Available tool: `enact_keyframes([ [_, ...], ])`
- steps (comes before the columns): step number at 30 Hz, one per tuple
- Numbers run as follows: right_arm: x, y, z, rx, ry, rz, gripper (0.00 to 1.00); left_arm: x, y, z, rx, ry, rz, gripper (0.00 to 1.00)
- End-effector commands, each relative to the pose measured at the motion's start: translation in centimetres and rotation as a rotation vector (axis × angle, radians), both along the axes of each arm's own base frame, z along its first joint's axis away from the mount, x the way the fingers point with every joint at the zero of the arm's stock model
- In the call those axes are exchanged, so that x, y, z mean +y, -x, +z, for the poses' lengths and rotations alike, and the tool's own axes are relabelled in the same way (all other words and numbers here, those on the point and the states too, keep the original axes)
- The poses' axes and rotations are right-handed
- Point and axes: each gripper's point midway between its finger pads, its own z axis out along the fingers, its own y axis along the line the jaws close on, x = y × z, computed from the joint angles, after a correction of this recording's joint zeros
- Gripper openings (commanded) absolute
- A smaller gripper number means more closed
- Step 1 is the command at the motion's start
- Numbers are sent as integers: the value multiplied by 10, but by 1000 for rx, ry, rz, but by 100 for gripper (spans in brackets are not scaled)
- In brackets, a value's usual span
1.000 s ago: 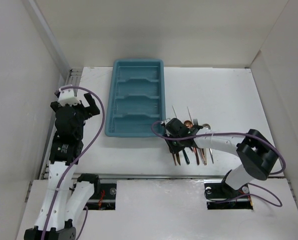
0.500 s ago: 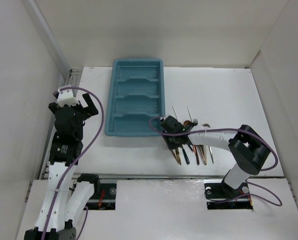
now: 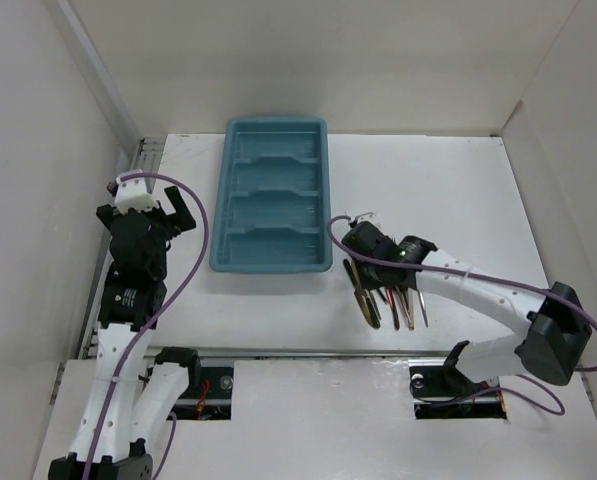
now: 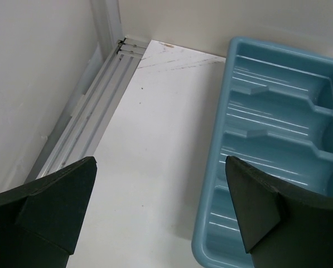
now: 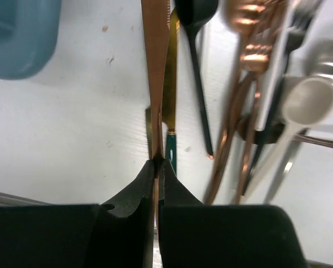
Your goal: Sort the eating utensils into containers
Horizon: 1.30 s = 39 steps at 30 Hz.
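Note:
The right gripper lifts the copper knife point(image 5: 157, 84) over the tray next, then brings it down in, turned along the empty nearest slot.
The teal tray point(image 3: 273, 195) lies on the white table, its four slots showing nothing inside; its left rim also shows in the left wrist view point(image 4: 216, 184). The utensils point(image 3: 393, 298) lie bunched to the right of the tray's near end. My right gripper point(image 3: 363, 242) is shut on a copper knife point(image 5: 157, 84), gripped edge-on between the fingertips point(image 5: 157, 163) and well above the table. Below it lie a gold knife with a dark handle point(image 5: 171, 111), a black spoon point(image 5: 197, 61), a copper fork point(image 5: 250, 50) and a silver spoon point(image 5: 300, 100). My left gripper point(image 3: 150, 212) is open and empty, left of the tray.
White walls stand on the left, back and right. A metal rail point(image 4: 93, 117) runs along the table's left edge. The tray's near right corner point(image 5: 21, 39) is close to the held knife. The arm bases are at the near edge.
My right gripper has shifted a little right and away from the near edge, and its arm has swung out to the right. The left arm has not moved.

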Motion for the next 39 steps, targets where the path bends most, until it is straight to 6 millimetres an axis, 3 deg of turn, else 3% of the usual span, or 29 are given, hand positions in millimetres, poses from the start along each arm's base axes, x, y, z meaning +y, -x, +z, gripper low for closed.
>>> enact_keyframes([
  [1,-11,-22,46,-122,17,-85,0,4,-3,25,-76,-5,16,100],
  [4,-12,-48,85,-248,51,-59,0,3,-5,25,-76,-5,16,100],
  [5,8,-69,115,-346,-13,-23,0,3,-5,25,-76,-5,16,100],
  [7,40,-94,145,-479,-5,212,0,3,-8,21,-68,-15,15,100],
  [9,89,-116,192,-626,-114,382,0,5,-11,21,-70,-16,26,100],
  [10,110,-130,178,-630,-41,514,0,5,-11,23,-79,-15,26,100],
  [11,132,-132,174,-619,-61,619,0,5,-14,20,-68,-16,26,100],
  [12,150,-141,193,-660,-77,677,0,5,-14,20,-68,-16,26,100],
  [13,171,-152,159,-610,-20,786,0,5,-13,24,-75,-25,25,100],
  [15,199,-155,153,-590,-50,913,0,13,-12,25,-72,-39,57,100],
  [16,208,-153,118,-506,-27,989,0,18,-11,25,-71,-40,77,100],
  [17,212,-150,108,-485,-12,1014,0,18,-11,29,-81,-39,77,100],
  [21,221,-130,74,-429,-9,1110,0,26,-8,27,-68,-53,113,100],
  [22,224,-117,67,-413,-24,1150,0,26,-9,23,-59,-54,112,100],
  [28,222,-96,57,-394,-8,1188,1,24,-14,18,-62,-53,103,100],
  [31,214,-99,61,-403,9,1132,26,22,-17,20,-71,-51,93,100],
  [34,198,-110,89,-419,46,970,39,18,-23,17,-60,-58,69,100],
  [35,192,-112,103,-442,41,921,53,18,-23,17,-60,-58,69,100],
  [36,182,-113,108,-459,51,862,100,18,-23,17,-60,-58,69,100],
  [37,170,-106,137,-511,11,815,100,18,-23,17,-60,-58,69,100],
  [38,163,-100,142,-506,-33,757,100,16,-24,17,-60,-57,60,100],
  [39,147,-97,128,-476,-37,702,99,16,-24,15,-60,-57,60,100],
])
